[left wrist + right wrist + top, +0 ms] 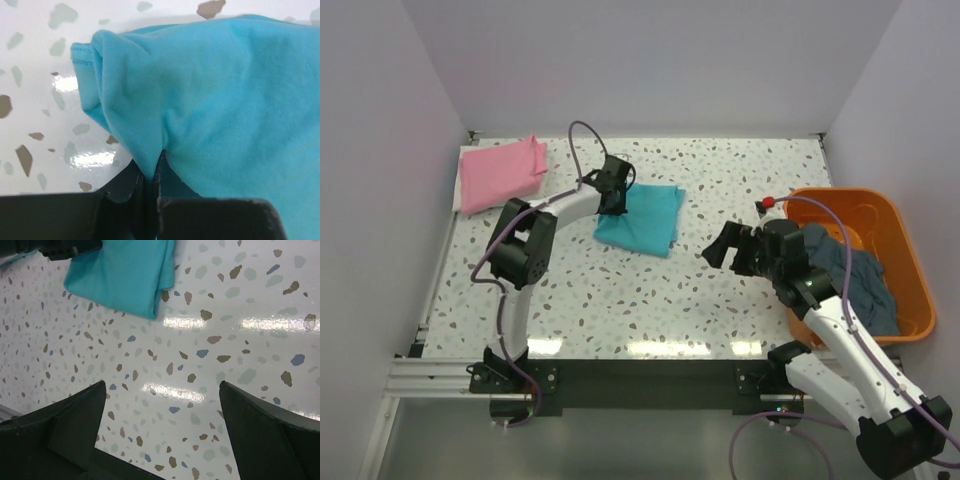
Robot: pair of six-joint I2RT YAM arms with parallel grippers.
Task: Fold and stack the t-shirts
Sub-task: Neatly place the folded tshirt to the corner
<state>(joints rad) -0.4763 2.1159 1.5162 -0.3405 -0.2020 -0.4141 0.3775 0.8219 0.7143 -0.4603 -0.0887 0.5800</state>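
Note:
I should lift the turquoise t-shirt over the pink t-shirt [500,172], folded to the left of my left gripper in the top view, then lower and release it.
A folded turquoise t-shirt [642,219] lies mid-table; it also shows in the right wrist view [122,272]. My left gripper [613,200] is shut on its left edge, the cloth [210,100] pinched between the jaws. A folded pink t-shirt [500,172] lies at the back left. A dark grey-blue t-shirt [850,275] lies crumpled in the orange tub [905,262] on the right. My right gripper [725,250] is open and empty above bare table, right of the turquoise shirt.
White walls close the table at the back and sides. The speckled tabletop [650,300] runs in front of the turquoise shirt. A small red knob [769,201] sits on my right gripper.

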